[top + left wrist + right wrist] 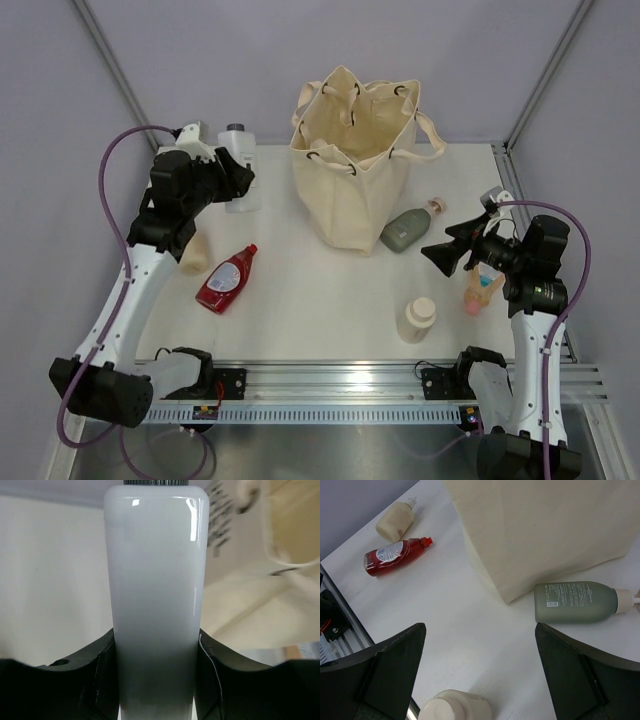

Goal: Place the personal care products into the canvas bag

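I need to move my left gripper sideways over the bag's opening next and release the white bottle, because that opening is to the gripper's right in the top view.
The cream canvas bag (pixel 350 170) stands open at the back centre. My left gripper (pixel 232 178) is shut on a white rectangular bottle (pixel 240 145), which fills the left wrist view (pixel 156 605) with both jaws against its sides. My right gripper (pixel 445 256) is open and empty above the table (pixel 480 670). A grey-green bottle (pixel 405 230) lies at the bag's right foot (pixel 575 601). A cream squat jar (pixel 416 318) stands near the front (pixel 455 707). A red flat bottle (pixel 227 278) lies at the left (pixel 395 557). A beige pump bottle (pixel 194 254) lies beside the left arm.
A clear bottle with pink (pixel 483 290) lies under my right wrist near the table's right edge. The bag's loop handle (pixel 432 135) hangs to its right. The metal rail (pixel 330 385) runs along the front edge. Grey walls close the back and sides.
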